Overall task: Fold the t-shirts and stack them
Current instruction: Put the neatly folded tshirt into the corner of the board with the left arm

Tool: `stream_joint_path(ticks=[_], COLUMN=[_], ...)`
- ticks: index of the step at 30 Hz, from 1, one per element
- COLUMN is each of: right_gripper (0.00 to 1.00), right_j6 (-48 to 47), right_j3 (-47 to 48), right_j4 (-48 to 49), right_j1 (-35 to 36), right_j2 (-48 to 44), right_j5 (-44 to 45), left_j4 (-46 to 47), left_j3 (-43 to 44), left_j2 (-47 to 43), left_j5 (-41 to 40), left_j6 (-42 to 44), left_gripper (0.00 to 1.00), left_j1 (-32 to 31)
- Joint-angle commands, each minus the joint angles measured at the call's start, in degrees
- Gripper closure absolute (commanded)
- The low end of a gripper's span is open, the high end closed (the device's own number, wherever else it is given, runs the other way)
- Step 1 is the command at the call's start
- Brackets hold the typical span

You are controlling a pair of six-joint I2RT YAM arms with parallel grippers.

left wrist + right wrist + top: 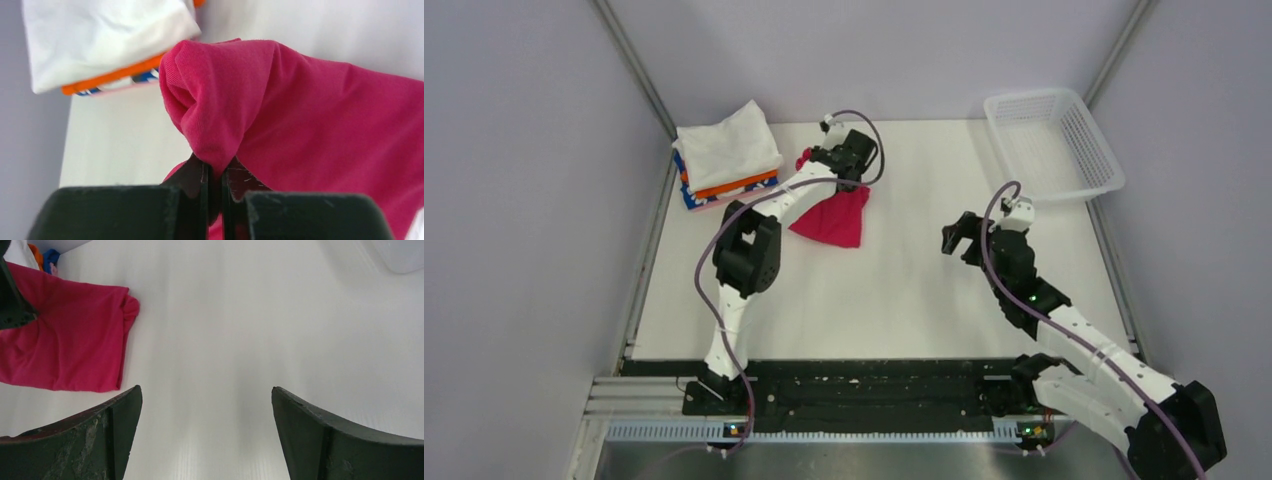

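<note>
Next, my left gripper rises, moves left in the top view, lowers the pink t-shirt onto the stack's white top (728, 148) (107, 37) and releases it, since the pink t-shirt is folded.
A crimson-pink t-shirt (834, 217) lies folded on the table, its far edge pinched up. My left gripper (844, 168) is shut on that bunched edge; in the left wrist view the cloth (280, 100) rises from between the closed fingers (197, 177). A stack of folded t-shirts (724, 155), white on top with orange and blue-patterned layers under it, sits at the far left corner. My right gripper (956, 236) hovers open over bare table to the right of the pink t-shirt (65, 345), nothing between its fingers (122, 410).
A white plastic mesh basket (1054, 145) stands at the far right corner. The table (904, 290) is walled by grey panels on the left, back and right. Both arm bases sit on the black rail at the near edge.
</note>
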Motion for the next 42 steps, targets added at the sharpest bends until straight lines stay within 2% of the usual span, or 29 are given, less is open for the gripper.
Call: stream_joint_path(ticks=[1,10,15,32,42], right_gripper=[0.01,0.01,0.01,0.01,0.01], right_j6=[-1.44,-2.43,-2.55,-1.92,-1.84], right_j3=[0.08,0.71,1.16,1.56,2.75], right_j4=[3.22,3.54,3.39,2.97,3.25], right_j1=[-0.43,-0.43,-0.43,-0.43,-0.43], right_j2=[1.11,3.75,4.78,5.56,9.12], right_j5=[2.19,3.47,3.57,3.09,1.47], left_j4=[10.91,20.05,21.62,19.49,17.61], left_j3=[3.03,10.54,13.92,24.45,24.3], left_j2=[-0.66,0.75,1.05,-0.31,-3.36], left_j5=[-6.72,-6.9,-5.46,0.28,2.84], left_j6=[12.85,24.95,27.98,28.38,25.27], left_gripper=[1.0,1.0,1.0,1.0,1.0], left_j1=[3.14,8.47,9.62,13.18,16.53])
